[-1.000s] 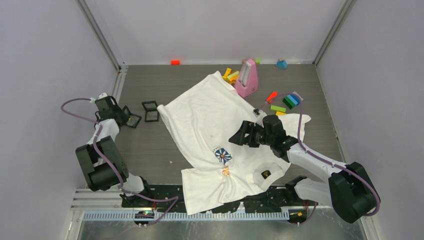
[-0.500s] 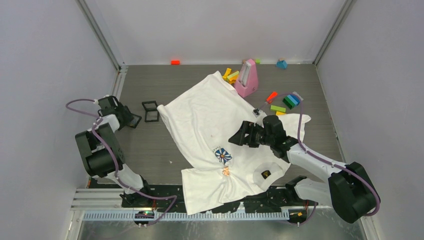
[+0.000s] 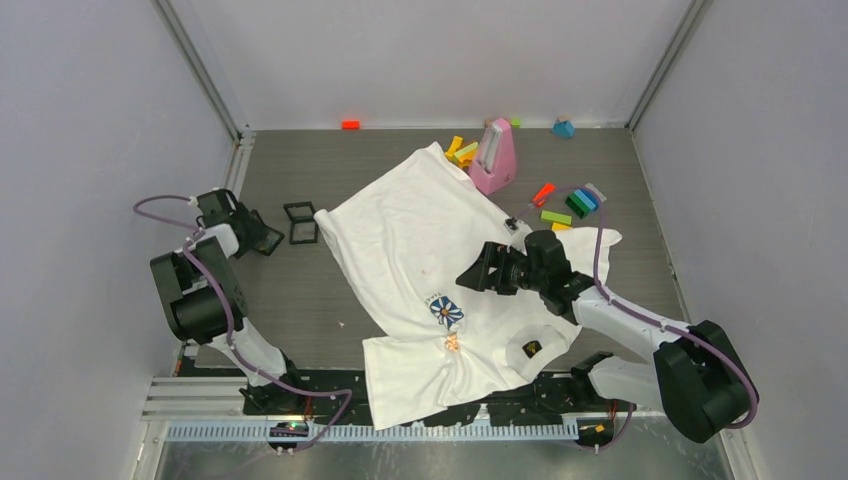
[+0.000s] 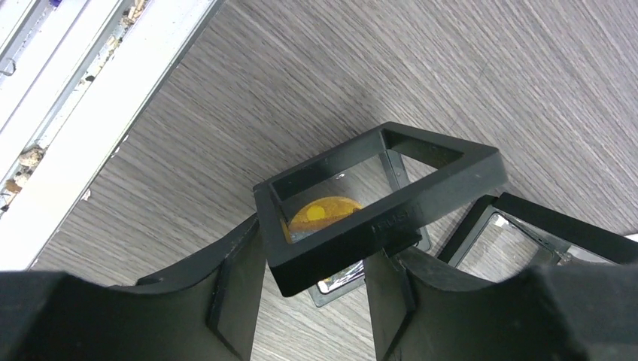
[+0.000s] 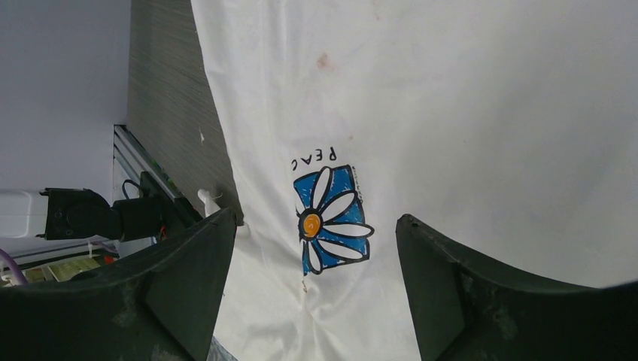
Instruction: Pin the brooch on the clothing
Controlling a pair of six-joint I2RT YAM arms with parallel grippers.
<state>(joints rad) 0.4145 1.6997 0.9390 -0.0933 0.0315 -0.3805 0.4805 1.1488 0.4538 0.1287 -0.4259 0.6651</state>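
The tilted case's corner stands between my left gripper's open fingers. My left gripper should move slightly up, clear of that corner, and close on the gold-edged brooch inside.
The clothing [image 3: 410,230], a white T-shirt, lies spread in the table's middle, its blue-and-white daisy print [image 3: 446,311] toward the near edge. Just below the print sits a small orange one. My right gripper [image 3: 472,277] hovers open over the shirt [image 5: 466,113], the daisy [image 5: 331,218] between its fingers [image 5: 188,278] and touching neither. At far left my left gripper [image 3: 252,236] stands open around the near corner of a tilted black frame case [image 4: 376,203]. An orange-yellow disc [image 4: 323,214] shows inside; I cannot tell what it is.
A second black frame case [image 3: 300,222] stands beside the first, also seen in the left wrist view [image 4: 527,241]. A pink object [image 3: 494,157] and coloured blocks [image 3: 565,208] lie at the shirt's far side. A metal rail [image 3: 238,165] runs along the left edge.
My left gripper's jaws have opened from shut, and the left arm has lowered the gripper. The right arm and shirt have not moved.
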